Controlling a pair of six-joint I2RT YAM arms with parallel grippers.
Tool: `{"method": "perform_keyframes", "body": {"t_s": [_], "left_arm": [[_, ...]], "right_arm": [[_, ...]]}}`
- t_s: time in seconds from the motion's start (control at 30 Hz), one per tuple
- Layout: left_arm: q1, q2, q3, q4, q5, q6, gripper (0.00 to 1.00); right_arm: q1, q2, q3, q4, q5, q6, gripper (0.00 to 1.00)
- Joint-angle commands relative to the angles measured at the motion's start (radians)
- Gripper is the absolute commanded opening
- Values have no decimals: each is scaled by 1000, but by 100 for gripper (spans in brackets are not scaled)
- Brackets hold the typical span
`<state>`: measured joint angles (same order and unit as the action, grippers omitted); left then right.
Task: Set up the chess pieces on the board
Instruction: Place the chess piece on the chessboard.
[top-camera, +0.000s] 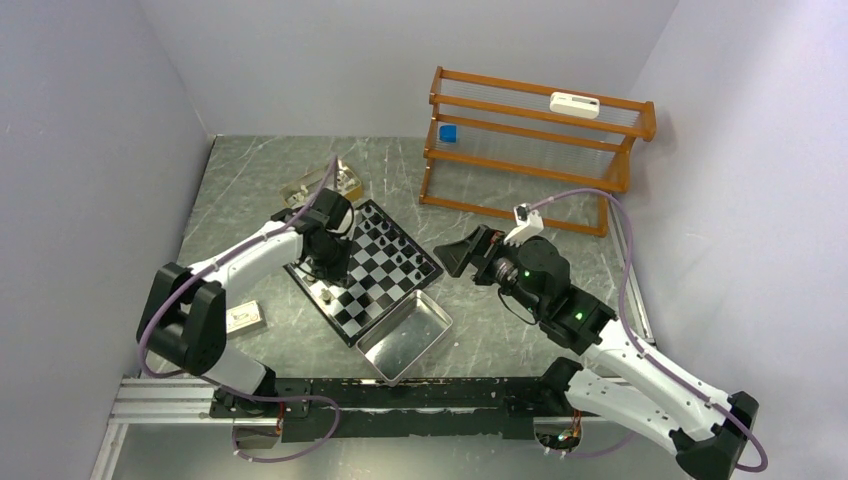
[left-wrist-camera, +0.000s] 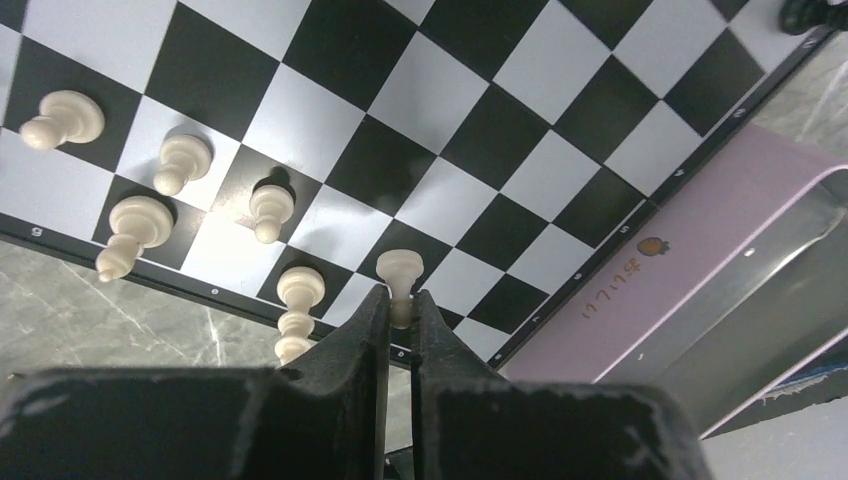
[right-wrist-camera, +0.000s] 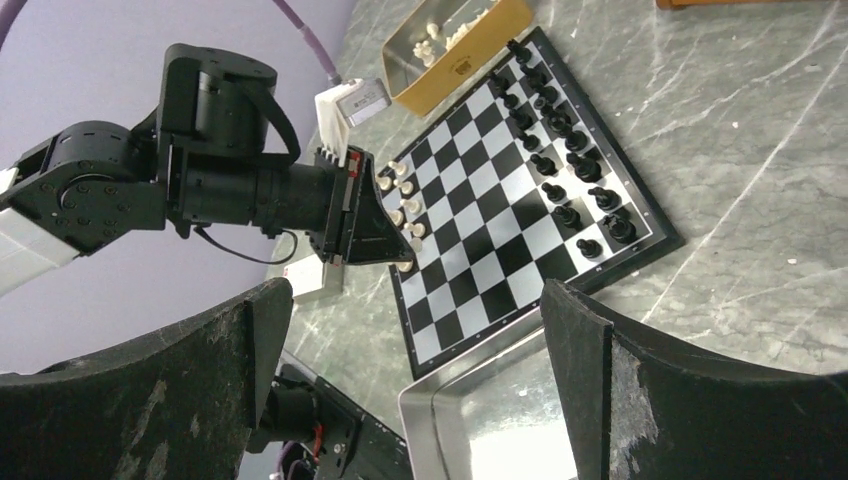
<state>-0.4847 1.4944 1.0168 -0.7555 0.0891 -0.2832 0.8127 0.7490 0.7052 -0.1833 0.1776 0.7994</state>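
The left gripper moves down onto the empty white square (left-wrist-camera: 340, 227) beside the end cream pawn next and releases its chess piece, because that square continues the pawn row.
The checkered board (top-camera: 372, 272) lies mid-table; it also shows in the left wrist view (left-wrist-camera: 480, 150) and the right wrist view (right-wrist-camera: 500, 200). My left gripper (left-wrist-camera: 400, 305) is shut on a cream chess piece (left-wrist-camera: 399, 270), held at the board's near edge row; it shows in the top view (top-camera: 327, 265) too. Several cream pieces (left-wrist-camera: 180, 165) stand beside it along that edge. Black pieces (right-wrist-camera: 560, 150) line the far side of the board. My right gripper (top-camera: 462, 252) is open and empty, right of the board, above the table.
A shiny metal tray (top-camera: 405, 335) touches the board's near corner. A gold box (right-wrist-camera: 455, 45) with more cream pieces sits at the board's far corner. A wooden rack (top-camera: 535, 150) stands at the back right. A small white box (top-camera: 245, 318) lies left.
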Motion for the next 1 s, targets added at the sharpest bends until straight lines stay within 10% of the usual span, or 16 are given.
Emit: {"method": "perform_keyframes", "body": {"t_s": [0.0,0.97], "left_arm": [[-11,57,11,-47,-25,40,5],[-15,136,51,-54,-60,62,10]], "right_arm": [[2,0,0,-8,37,-26,100],[2,-50,-9,-33,58,-25,100]]}}
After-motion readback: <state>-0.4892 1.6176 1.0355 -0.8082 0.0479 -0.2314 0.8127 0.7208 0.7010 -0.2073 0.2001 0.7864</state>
